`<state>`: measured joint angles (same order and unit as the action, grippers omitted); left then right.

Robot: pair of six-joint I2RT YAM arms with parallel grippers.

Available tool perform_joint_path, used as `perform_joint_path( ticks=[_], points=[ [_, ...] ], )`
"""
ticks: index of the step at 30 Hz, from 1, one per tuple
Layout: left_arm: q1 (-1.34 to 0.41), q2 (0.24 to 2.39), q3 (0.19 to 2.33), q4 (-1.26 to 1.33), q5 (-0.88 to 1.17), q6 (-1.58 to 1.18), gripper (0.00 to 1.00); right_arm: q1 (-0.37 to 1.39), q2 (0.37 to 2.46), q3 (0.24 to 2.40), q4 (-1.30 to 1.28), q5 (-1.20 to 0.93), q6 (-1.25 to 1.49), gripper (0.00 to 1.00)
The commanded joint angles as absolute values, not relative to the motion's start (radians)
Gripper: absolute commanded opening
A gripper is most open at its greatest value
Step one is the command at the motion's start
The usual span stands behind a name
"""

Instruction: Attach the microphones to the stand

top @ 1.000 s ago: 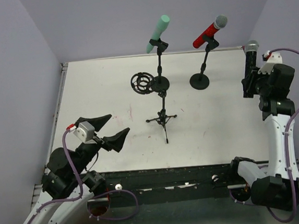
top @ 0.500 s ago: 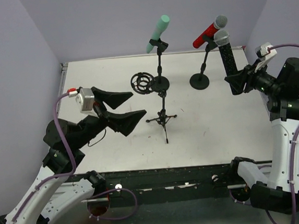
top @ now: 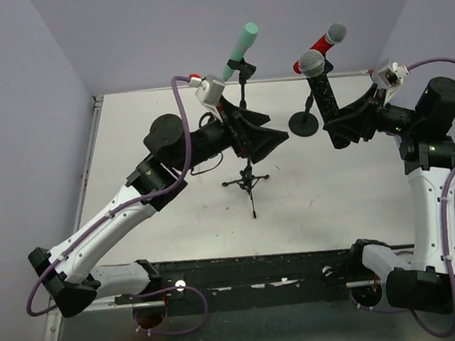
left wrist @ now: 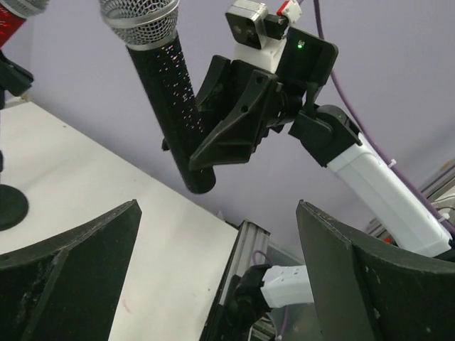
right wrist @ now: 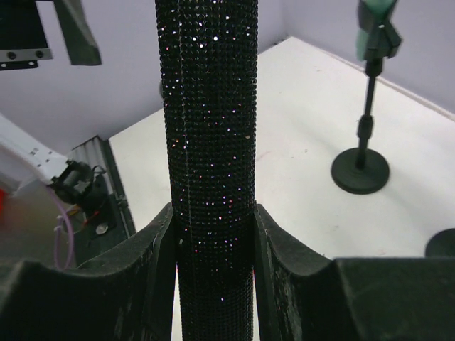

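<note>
I will next move my left gripper across to the right in the top view and close it on the black microphone's upper body [top: 320, 87] [left wrist: 162, 77]. That part is clear of the right gripper.
My right gripper [top: 341, 124] is shut on the lower body of the black microphone [top: 321, 90], which it holds nearly upright in the air, mesh head up. Its fingers [right wrist: 284, 249] press both sides of the glittery barrel [right wrist: 210, 142]. The mint-green microphone [top: 244, 45] and the red microphone [top: 322, 46] sit clipped on two round-base stands at the back. A small tripod stand [top: 248, 181] stands mid-table. My left gripper [top: 276, 130] hovers open above the tripod, empty, and faces the black microphone [left wrist: 170, 85] and the right gripper [left wrist: 234, 121].
The red microphone's stand has a round base [top: 304, 123] just left of the held microphone. The green microphone's stand [right wrist: 368, 121] rises behind the left arm, which hides the tripod's top. Purple walls close the table [top: 144, 130] on three sides.
The left arm has swung up and right from the table's near-left to the middle, above the tripod. The right gripper has carried the black microphone left, toward the centre.
</note>
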<state>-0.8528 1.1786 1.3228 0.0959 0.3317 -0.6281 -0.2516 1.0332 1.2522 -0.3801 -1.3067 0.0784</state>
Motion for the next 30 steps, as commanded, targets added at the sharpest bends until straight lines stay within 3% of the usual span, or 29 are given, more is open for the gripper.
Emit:
perform_joint_path(
  ticks=[1, 15, 30],
  points=[
    [-0.922, 1.273, 1.379, 0.205, 0.213, -0.658, 0.98, -0.204, 1.031, 1.210, -0.207, -1.413, 0.225, 0.06],
    [-0.971, 1.512, 1.604, 0.129, 0.101, -0.693, 0.76, -0.117, 1.006, 1.137, -0.181, -1.463, 0.210, 0.07],
    [-0.973, 1.575, 1.686, 0.045, 0.117, -0.635, 0.77, -0.095, 0.996, 1.127, -0.216, -1.549, 0.163, 0.07]
  ],
)
